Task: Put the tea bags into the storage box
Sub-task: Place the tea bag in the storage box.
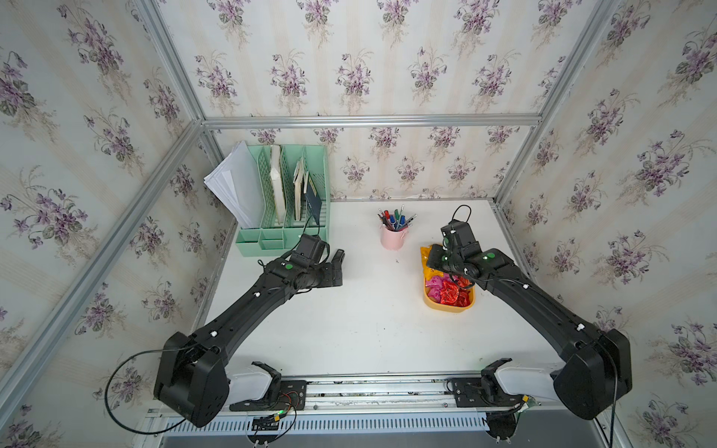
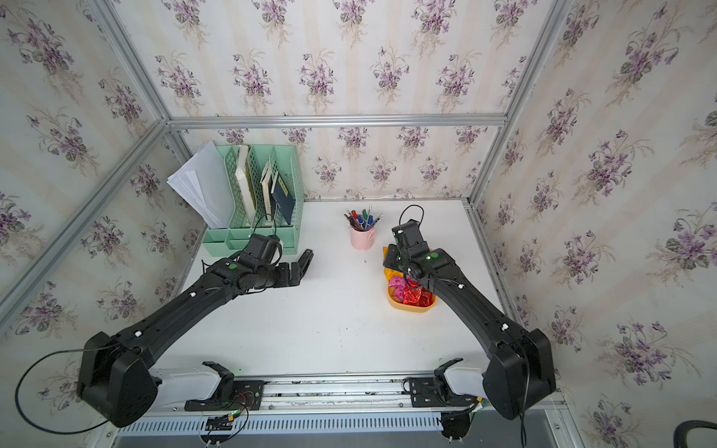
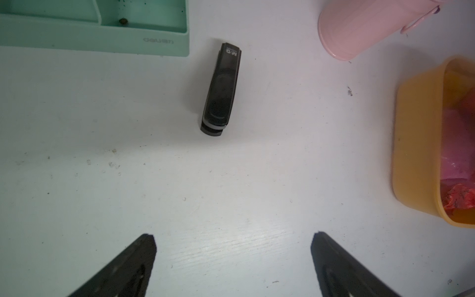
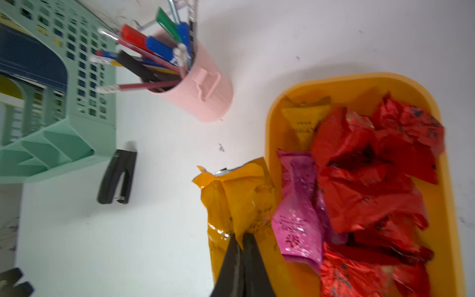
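My right gripper brings the crumpled tea bag back and down over the storage box's near end (image 1: 442,296) next. It still hangs across the box's side, so release follows.
The storage box (image 4: 365,77) is a yellow-orange tray at the table's right, seen in both top views (image 1: 450,307) (image 2: 412,308). Inside lie several tea bags: red ones (image 4: 372,167), a pink one (image 4: 298,205) and a yellow one (image 4: 304,120). My right gripper (image 4: 241,236) is shut on a crumpled yellow-orange tea bag (image 4: 236,192), which hangs over the box's wall on the pen-cup side (image 1: 426,254). My left gripper (image 3: 232,236) stands open and empty above bare table, near the stapler and well left of the box.
A black stapler (image 3: 222,87) (image 1: 338,256) lies just beyond the left gripper. A pink pen cup (image 1: 392,236) (image 4: 203,90) stands behind the box's left corner. A mint-green file organiser (image 1: 283,194) fills the back left. The white table (image 1: 368,329) stretches between the arms.
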`<state>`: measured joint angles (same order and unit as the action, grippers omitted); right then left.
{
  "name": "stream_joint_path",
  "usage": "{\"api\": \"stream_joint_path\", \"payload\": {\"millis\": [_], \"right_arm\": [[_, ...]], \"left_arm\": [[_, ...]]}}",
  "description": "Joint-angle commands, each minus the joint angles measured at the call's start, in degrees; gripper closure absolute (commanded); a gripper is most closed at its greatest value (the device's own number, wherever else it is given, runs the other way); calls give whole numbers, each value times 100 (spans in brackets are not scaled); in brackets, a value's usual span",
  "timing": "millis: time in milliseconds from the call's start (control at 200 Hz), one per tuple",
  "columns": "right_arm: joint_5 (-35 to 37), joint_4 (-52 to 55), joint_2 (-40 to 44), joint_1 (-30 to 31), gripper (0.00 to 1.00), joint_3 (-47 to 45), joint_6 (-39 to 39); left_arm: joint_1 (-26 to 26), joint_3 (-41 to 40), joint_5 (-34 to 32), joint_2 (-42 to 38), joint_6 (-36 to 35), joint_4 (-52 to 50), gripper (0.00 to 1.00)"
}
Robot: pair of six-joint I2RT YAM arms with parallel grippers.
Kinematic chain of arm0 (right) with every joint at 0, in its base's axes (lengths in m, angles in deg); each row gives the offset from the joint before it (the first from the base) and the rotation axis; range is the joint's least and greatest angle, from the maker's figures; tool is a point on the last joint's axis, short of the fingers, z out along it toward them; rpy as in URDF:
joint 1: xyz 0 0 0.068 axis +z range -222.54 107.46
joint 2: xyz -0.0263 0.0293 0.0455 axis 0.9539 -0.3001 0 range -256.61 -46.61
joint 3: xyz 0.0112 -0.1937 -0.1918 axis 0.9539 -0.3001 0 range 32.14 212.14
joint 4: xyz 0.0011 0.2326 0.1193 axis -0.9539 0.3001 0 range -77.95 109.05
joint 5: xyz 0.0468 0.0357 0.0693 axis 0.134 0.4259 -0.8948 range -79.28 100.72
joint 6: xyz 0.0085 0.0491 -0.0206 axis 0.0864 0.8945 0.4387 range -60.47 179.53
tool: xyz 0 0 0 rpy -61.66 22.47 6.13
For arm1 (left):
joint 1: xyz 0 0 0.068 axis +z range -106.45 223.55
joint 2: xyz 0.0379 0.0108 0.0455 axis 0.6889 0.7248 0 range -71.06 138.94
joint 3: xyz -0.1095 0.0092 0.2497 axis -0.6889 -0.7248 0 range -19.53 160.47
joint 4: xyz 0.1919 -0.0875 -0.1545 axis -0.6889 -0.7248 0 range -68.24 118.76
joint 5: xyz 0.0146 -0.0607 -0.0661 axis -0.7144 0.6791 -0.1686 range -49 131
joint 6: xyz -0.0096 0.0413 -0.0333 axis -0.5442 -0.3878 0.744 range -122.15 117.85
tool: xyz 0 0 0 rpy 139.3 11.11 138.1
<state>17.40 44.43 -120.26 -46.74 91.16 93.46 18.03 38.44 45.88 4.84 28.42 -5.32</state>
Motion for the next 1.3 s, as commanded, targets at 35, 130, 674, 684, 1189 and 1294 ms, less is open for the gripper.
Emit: {"api": "stream_joint_path", "payload": {"millis": [35,130,674,684,1189,1294], "right_arm": [[497,-9,191,-14,100,-488,-23],[645,-285,275,-14,100,-879,109],[747,-873,925,-14,53,-1421,456],[747,-849,941,-14,52,-1398,450],[-308,-979,1465,-8,85,-2320,1162],[-175,-1184,1380,-14,85,-2519,1186]], "left_arm": [[-101,335,92,270,55,144,1],[-176,450,75,338,103,119,1],[-245,-17,-333,-214,231,-80,1],[-244,-15,-342,-215,217,-81,1],[-12,276,-916,-268,-427,-310,1],[-14,137,-850,-331,-356,-299,1]]}}
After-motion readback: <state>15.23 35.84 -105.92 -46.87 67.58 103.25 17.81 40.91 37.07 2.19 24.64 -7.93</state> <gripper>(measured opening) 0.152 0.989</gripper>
